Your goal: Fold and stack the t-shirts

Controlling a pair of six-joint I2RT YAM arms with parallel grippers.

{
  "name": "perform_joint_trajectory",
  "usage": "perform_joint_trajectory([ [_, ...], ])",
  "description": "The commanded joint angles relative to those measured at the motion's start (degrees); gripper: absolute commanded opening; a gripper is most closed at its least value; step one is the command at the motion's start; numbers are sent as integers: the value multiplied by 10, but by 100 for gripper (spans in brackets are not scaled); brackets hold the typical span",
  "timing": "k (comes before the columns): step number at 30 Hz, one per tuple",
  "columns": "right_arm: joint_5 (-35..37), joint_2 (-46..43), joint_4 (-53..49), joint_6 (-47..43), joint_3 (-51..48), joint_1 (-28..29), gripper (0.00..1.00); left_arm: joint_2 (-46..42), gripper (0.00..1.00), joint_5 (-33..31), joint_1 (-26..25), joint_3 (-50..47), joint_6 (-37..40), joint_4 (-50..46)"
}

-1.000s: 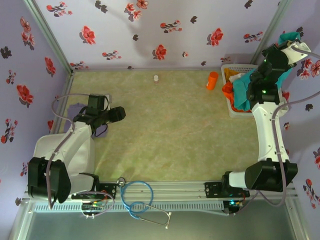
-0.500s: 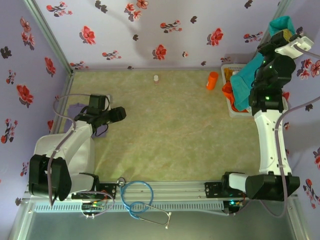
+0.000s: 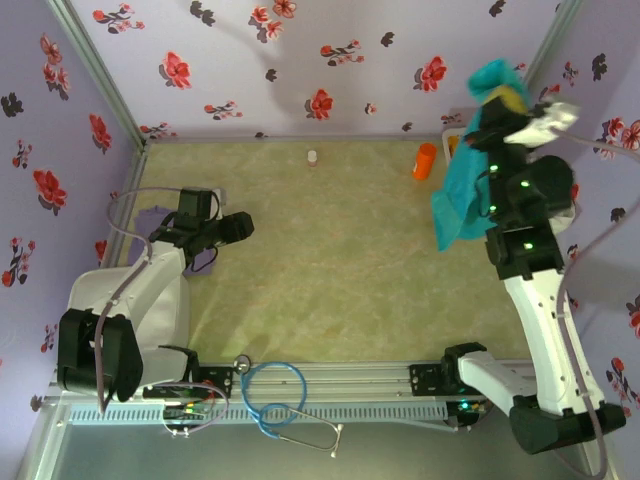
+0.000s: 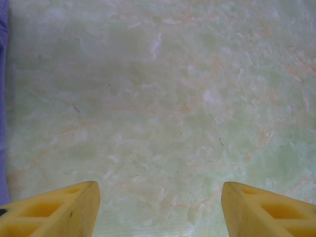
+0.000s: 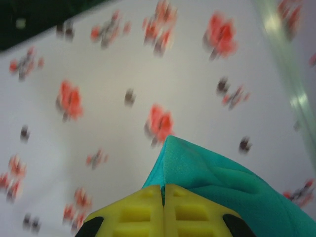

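I will lower my right gripper, raised high at the far right with the teal shirt, toward my left gripper past the orange bottle and release the bunched edge next.
My right gripper (image 3: 503, 92) is raised high at the back right, shut on a bunched edge of the teal-green t-shirt (image 3: 460, 200), which hangs below it over the table's right side. In the right wrist view the yellow fingers (image 5: 143, 207) are pressed together on the teal cloth (image 5: 222, 182), with the flowered wall behind. My left gripper (image 3: 238, 228) rests low at the left, open, with nothing between its fingers (image 4: 54, 207) but the bare table (image 4: 163, 98). A dusty purple t-shirt (image 3: 150, 216) lies beside the left arm, and its edge (image 4: 3, 98) shows in the left wrist view.
A small orange bottle (image 3: 425, 160) stands at the back, just left of the hanging shirt. A small white object (image 3: 313, 157) sits by the back wall. A blue stethoscope (image 3: 285, 400) lies on the near rail. Flowered walls close in the table.
The right arm has lifted the teal t-shirt up from the basket at the back right and swung it left over the table. The left arm has not moved.
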Motion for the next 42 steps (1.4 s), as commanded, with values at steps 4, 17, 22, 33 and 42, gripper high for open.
perform_joint_trajectory([
  [4,6,29,-44,-16,-92,113,0,-4,66,7,-4,30,-2,-13],
  [17,-102,246,-85,65,-54,210,46,-2,67,7,-4,25,-7,-20],
  [22,-85,282,-128,48,-18,226,92,10,67,18,-9,16,-16,-8],
  [33,67,264,-227,73,-50,205,99,101,67,20,-138,30,-61,68],
  [42,18,194,-269,206,-157,79,92,263,63,30,-183,109,-82,130],
])
